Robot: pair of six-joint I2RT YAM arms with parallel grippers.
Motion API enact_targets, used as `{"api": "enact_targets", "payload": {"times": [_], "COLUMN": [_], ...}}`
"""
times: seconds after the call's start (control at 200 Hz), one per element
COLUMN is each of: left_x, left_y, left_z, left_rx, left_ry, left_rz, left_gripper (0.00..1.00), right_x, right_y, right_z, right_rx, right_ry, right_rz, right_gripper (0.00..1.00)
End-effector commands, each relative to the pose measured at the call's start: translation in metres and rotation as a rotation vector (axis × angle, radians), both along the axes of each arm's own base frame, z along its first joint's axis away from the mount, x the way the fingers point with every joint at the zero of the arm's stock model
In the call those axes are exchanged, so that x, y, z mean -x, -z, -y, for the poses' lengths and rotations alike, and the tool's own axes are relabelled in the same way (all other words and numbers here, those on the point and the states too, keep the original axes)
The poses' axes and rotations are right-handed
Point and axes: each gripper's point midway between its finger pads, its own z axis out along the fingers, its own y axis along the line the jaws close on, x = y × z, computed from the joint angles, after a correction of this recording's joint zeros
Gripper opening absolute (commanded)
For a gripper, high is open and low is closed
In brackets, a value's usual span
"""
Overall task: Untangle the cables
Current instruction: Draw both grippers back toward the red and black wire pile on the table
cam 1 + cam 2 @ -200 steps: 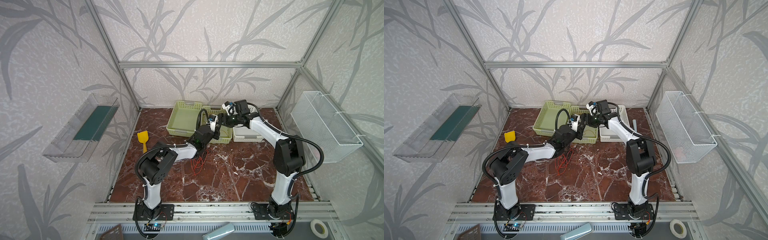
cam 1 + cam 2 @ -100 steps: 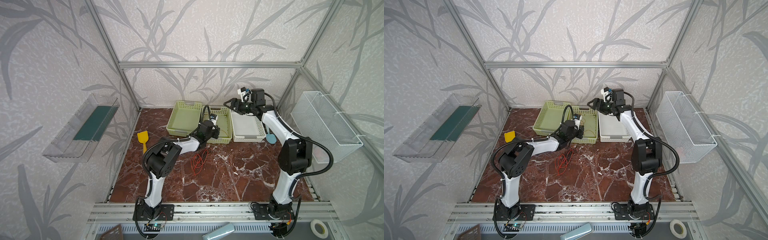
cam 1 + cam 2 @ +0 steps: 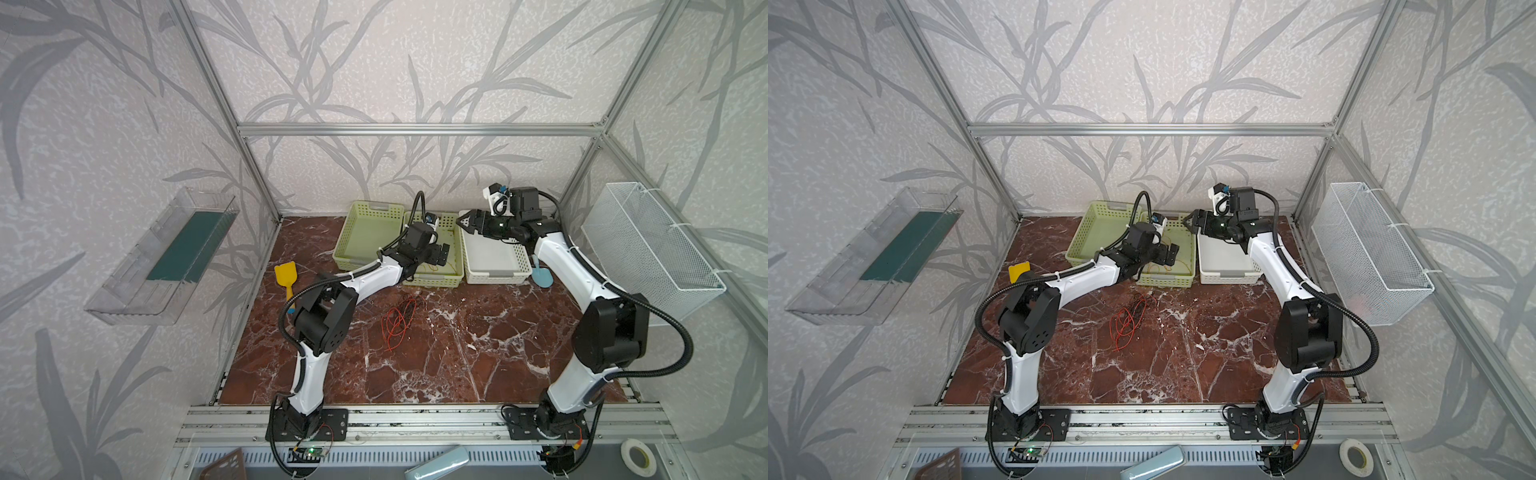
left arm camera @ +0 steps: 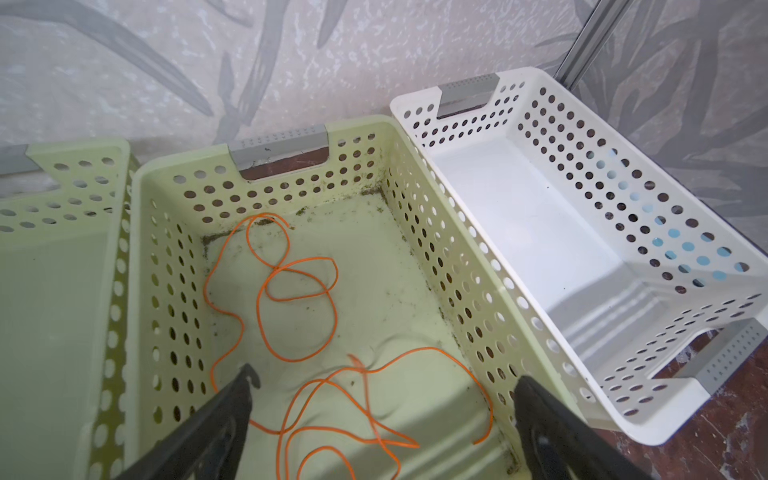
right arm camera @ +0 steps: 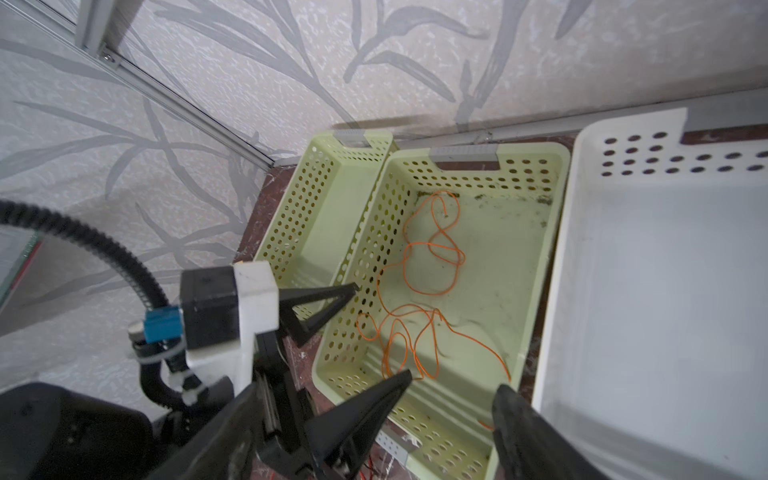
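Observation:
My left gripper is above and in front of the red cable's outer strand (image 3: 385, 326), which faces the yellow scoop, so I will pull back past the basket and lower onto it.
The orange cable (image 4: 257, 303) lies in loose curls on the floor of the middle green basket (image 3: 432, 280), also seen in the right wrist view (image 5: 415, 245). The red cable (image 3: 392, 322) and the black cable (image 3: 409, 307) lie bunched together on the marble floor in front of that basket. My left gripper (image 4: 386, 376) hangs open above the basket's near end with nothing between its fingers; the top views show it too (image 3: 442, 253). My right gripper (image 5: 455, 382) is open and empty, raised over the back where the middle basket meets the white basket (image 3: 494, 276).
A second green basket (image 3: 357, 232) stands left of the middle one. A yellow scoop (image 3: 286, 276) lies at the floor's left edge and a blue scoop (image 3: 542, 276) right of the white basket. A wire basket (image 3: 656, 249) and a clear shelf (image 3: 166, 257) hang on the side walls.
My left gripper was shut and now stands open over the middle basket. My right arm has swung away from the left gripper toward the back right.

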Motion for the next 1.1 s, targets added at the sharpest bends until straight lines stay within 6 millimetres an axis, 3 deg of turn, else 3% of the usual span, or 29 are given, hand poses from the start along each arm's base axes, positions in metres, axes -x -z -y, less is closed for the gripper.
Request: {"api": "enact_targets", "payload": {"times": [0.0, 0.2, 0.355, 0.475, 0.62, 0.765, 0.905, 1.095], "left_x": [0.016, 0.039, 0.079, 0.118, 0.163, 0.193, 0.213, 0.221], "left_y": [0.001, -0.015, -0.023, 0.000, 0.038, 0.064, 0.084, 0.100], "left_z": [-0.024, -0.052, -0.086, -0.115, -0.159, -0.187, -0.195, -0.172], "left_rx": [-0.131, -0.178, -0.166, -0.187, -0.208, -0.166, -0.140, -0.070], "left_ry": [-0.025, -0.067, -0.100, -0.130, -0.240, -0.354, -0.388, -0.299], "left_rz": [-0.075, -0.105, -0.104, -0.201, -0.350, -0.435, -0.515, -0.595], "left_gripper": [0.99, 0.94, 0.85, 0.78, 0.62, 0.61, 0.59, 0.59], "right_x": [0.020, 0.052, 0.086, 0.113, 0.140, 0.151, 0.160, 0.168], "right_y": [-0.009, 0.007, 0.024, 0.048, 0.073, 0.089, 0.103, 0.117], "right_z": [0.016, 0.026, 0.020, 0.004, -0.023, -0.048, -0.070, -0.094], "right_rx": [0.093, 0.153, 0.195, 0.266, 0.291, 0.292, 0.335, 0.346], "right_ry": [0.023, 0.019, -0.035, -0.109, -0.193, -0.250, -0.329, -0.392], "right_rz": [0.054, 0.041, 0.042, 0.027, 0.042, 0.037, 0.011, -0.004], "right_gripper": [0.85, 0.84, 0.81, 0.77, 0.72, 0.67, 0.63, 0.58]}}
